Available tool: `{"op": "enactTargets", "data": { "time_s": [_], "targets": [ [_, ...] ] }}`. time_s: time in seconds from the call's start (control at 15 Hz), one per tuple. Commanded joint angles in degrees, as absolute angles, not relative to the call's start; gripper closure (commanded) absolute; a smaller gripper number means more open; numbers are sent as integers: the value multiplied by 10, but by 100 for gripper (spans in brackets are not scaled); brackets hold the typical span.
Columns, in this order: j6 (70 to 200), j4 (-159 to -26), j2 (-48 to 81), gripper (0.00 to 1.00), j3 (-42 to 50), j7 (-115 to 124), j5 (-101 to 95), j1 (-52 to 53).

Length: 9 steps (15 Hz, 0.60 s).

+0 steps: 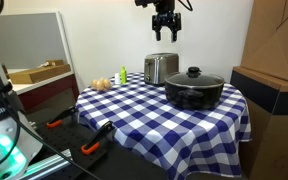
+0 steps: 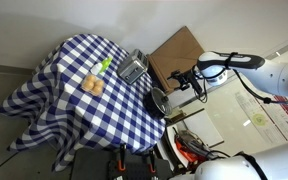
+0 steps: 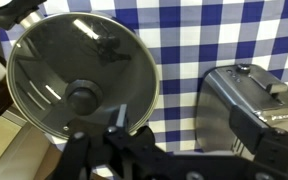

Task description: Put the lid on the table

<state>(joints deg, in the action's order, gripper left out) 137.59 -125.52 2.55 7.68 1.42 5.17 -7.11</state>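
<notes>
The black knob [image 3: 82,97] is to the left of my open fingers in the wrist view, so my gripper will next move away from the toaster and lower onto it.
The glass lid [image 3: 79,60] with its black knob [image 3: 82,97] sits on the black pot [image 1: 194,95] on the blue-and-white checkered table [image 1: 134,112]. In an exterior view the lid [image 1: 194,78] rests on the pot at the table's right side. My gripper [image 1: 164,22] hangs high above the table, over the gap between pot and toaster. In the wrist view its fingers [image 3: 179,120] are spread apart and empty, with the lid to their left. The table [image 2: 54,90] and the gripper [image 2: 189,82] also show in an exterior view.
A silver toaster [image 1: 161,68] stands close beside the pot and fills the right of the wrist view [image 3: 249,110]. A carton of eggs [image 1: 102,84] and a green item [image 1: 123,76] lie at the far edge. Brown cardboard boxes [image 1: 274,90] stand next to the table.
</notes>
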Motion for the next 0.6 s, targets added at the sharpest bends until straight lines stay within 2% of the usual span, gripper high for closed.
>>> {"op": "enactTargets", "data": {
  "time_s": [0.0,0.53],
  "targets": [
    [1365,-1194,90,0,93,36,37,-89],
    [1345,-1118,197,0,115,35,51,-124]
  ]
}}
